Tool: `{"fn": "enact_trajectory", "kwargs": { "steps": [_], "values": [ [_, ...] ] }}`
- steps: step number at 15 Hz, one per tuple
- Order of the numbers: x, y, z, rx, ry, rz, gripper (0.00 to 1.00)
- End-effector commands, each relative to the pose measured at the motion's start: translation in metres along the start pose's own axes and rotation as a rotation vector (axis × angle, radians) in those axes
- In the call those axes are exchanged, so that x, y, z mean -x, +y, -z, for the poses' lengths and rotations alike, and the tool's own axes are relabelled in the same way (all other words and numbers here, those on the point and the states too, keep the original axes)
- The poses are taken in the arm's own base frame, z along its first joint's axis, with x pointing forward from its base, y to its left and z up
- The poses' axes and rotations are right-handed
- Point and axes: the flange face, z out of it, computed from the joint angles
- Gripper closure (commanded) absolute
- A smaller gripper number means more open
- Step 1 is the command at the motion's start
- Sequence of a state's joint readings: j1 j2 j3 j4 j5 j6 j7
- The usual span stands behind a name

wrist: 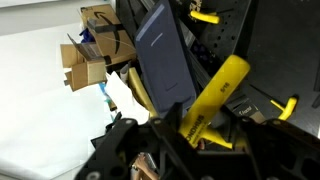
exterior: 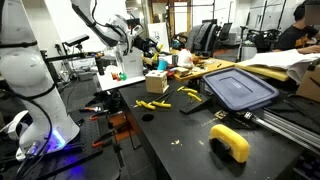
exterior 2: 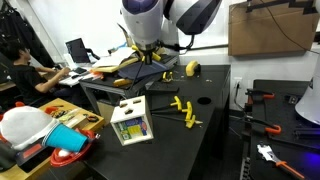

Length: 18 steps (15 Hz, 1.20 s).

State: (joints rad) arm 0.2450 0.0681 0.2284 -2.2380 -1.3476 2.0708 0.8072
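My gripper lowers with the long yellow bar onto the box's top next and releases the bar, since the box with shape holes stands below my gripper.
In the wrist view my gripper is shut on the lower end of a long yellow bar with black print, which slants up to the right out of the jaws. Behind it lies a blue-grey plastic lid. In both exterior views the gripper hangs high above the black table, far from its surface. Small yellow pieces lie loose on the table below. The held bar is hard to make out in the exterior views.
A box with coloured shape holes stands near the table edge. The blue-grey lid and a yellow curved tool lie on the table. Cardboard boxes are at the back. A person sits at a desk.
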Motion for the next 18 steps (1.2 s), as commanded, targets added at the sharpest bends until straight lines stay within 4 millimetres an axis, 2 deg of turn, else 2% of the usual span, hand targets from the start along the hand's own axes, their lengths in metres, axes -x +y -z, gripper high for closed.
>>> {"fn": "enact_trajectory", "kwargs": {
  "steps": [1,6,10,18],
  "values": [
    [-0.011,-0.009,-0.008,0.084,-0.020,0.068,0.89],
    [-0.018,-0.030,-0.020,0.111,-0.067,0.132,0.89],
    [-0.024,-0.042,-0.018,0.120,-0.074,0.184,0.89],
    [-0.025,-0.053,-0.007,0.164,-0.088,0.278,0.89]
  ]
}}
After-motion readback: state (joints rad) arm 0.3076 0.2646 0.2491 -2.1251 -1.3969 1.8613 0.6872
